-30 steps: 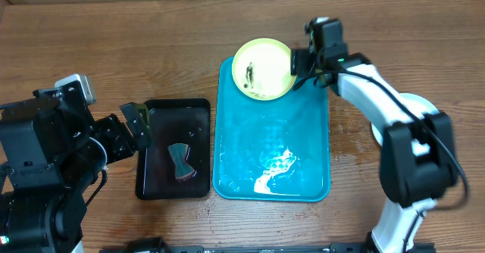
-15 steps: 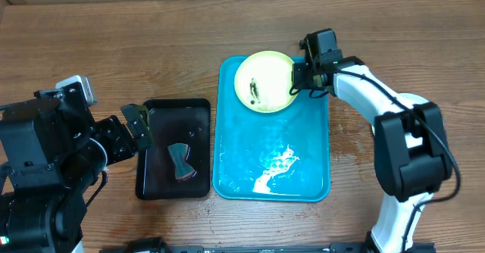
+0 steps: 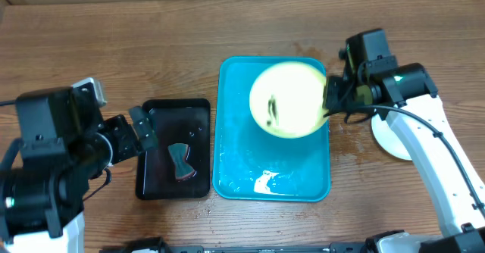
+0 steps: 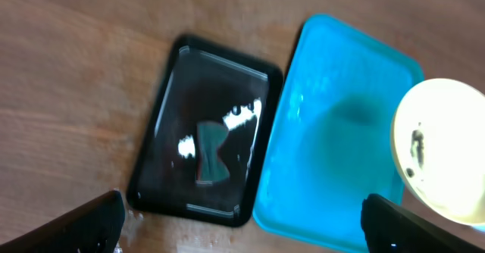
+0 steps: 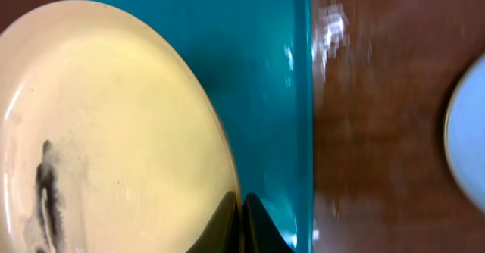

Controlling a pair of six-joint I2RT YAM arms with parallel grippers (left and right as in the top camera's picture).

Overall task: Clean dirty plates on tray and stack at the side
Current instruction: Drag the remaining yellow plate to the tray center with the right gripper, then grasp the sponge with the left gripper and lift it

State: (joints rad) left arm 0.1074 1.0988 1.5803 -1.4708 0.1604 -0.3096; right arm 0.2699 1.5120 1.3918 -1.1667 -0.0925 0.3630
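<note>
My right gripper is holding the dirty plate [image 3: 288,99] above the empty turquoise tray, so it will go down, slightly back, and release the plate onto the tray's bare middle [image 3: 270,144].
A pale yellow-green dirty plate [image 3: 288,99] with a dark smear at its centre hangs tilted above the turquoise tray [image 3: 235,139]. My right gripper [image 3: 331,101] is shut on its right rim. In the right wrist view the two fingers pinch the plate [image 5: 114,124] edge at the right gripper [image 5: 241,201], over the tray [image 5: 265,64]. My left gripper [image 3: 140,132] stands open by the black tray's left end, with nothing between its fingers. The left wrist view shows the plate [image 4: 447,158] above the tray [image 4: 333,162].
A black tray [image 3: 155,181] lies left of the turquoise one and holds a small dark hourglass-shaped pad [image 3: 180,162]. A pale plate [image 3: 388,141] sits on the table at the right, partly under the right arm; its rim [image 5: 468,143] shows in the right wrist view.
My right gripper shut on the plate's rim and lifted it from the tray's far end, carrying it nearer and to the right. The left arm shifted only slightly.
</note>
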